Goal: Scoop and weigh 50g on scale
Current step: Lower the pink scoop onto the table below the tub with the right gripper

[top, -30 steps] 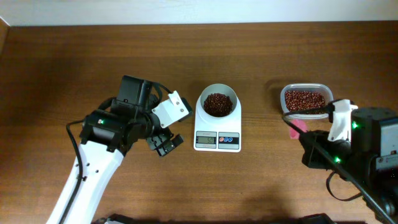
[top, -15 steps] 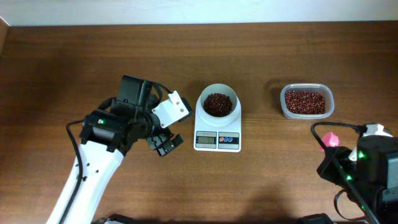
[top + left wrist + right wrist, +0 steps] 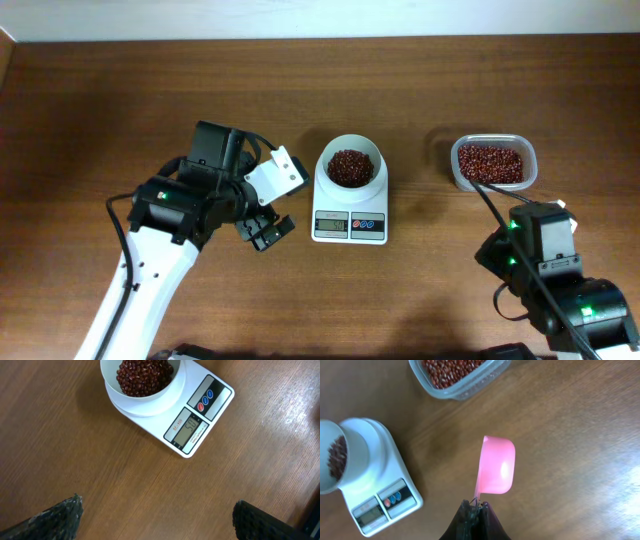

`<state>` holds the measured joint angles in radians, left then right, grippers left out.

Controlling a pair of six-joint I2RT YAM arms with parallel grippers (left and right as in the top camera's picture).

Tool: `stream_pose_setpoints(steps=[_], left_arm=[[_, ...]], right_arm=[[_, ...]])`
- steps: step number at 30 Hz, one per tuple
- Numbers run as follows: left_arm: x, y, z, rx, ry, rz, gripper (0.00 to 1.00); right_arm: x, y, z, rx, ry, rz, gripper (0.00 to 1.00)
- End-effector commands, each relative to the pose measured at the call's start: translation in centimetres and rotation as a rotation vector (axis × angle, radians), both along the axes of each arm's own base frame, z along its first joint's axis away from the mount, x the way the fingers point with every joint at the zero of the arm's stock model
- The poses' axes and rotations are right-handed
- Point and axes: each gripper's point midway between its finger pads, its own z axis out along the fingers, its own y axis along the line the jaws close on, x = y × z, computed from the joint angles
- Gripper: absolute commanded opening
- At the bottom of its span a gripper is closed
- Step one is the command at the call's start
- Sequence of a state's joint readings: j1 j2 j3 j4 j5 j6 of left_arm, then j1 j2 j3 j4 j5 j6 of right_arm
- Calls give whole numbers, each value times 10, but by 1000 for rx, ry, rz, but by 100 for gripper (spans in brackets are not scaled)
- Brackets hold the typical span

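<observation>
My right gripper should go down to the bare wood below, on my side of the tub, and let go of the scoop (image 3: 496, 467), since the scale shows the asked weight.
The white scale (image 3: 350, 222) stands mid-table, and its round bowl (image 3: 350, 150) holds a heap of red-brown beans (image 3: 350, 167). My left gripper (image 3: 267, 231) hovers just left of the scale. In the left wrist view it (image 3: 156, 510) is open over bare wood, with the scale (image 3: 200, 420) ahead. My right gripper (image 3: 477, 505) is shut on the handle of a pink scoop (image 3: 496, 467), which hangs over the table between the scale (image 3: 380, 495) and the tub. No beans show in the scoop. From overhead my right arm (image 3: 540, 255) hides the scoop.
A clear plastic tub (image 3: 491, 182) of more beans (image 3: 490, 160) sits at the right, just beyond my right arm. In the right wrist view the tub (image 3: 495, 372) lies at the top edge. The left arm's white link (image 3: 140, 290) crosses the front left.
My right arm has pulled back from the tub toward the table's front, taking the pink scoop with it. The scoop is now hidden overhead. The left arm has not moved.
</observation>
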<state>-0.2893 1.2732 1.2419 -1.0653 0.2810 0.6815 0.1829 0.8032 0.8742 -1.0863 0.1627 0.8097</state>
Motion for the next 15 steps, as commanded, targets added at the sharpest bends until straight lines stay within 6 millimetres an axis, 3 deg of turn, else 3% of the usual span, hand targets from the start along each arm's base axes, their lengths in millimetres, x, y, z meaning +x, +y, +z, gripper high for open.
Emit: stream_pose_setpoints(steps=[1, 7, 15], left_arm=[[1, -1, 9, -11, -29, -15, 99], [1, -1, 9, -11, -29, -15, 99], [1, -1, 9, -11, -29, -15, 99]], right_arm=[[7, 1, -1, 40, -26, -56, 4], [22, 4, -23, 25, 66, -64, 4], [30, 4, -64, 67, 222, -251, 4]])
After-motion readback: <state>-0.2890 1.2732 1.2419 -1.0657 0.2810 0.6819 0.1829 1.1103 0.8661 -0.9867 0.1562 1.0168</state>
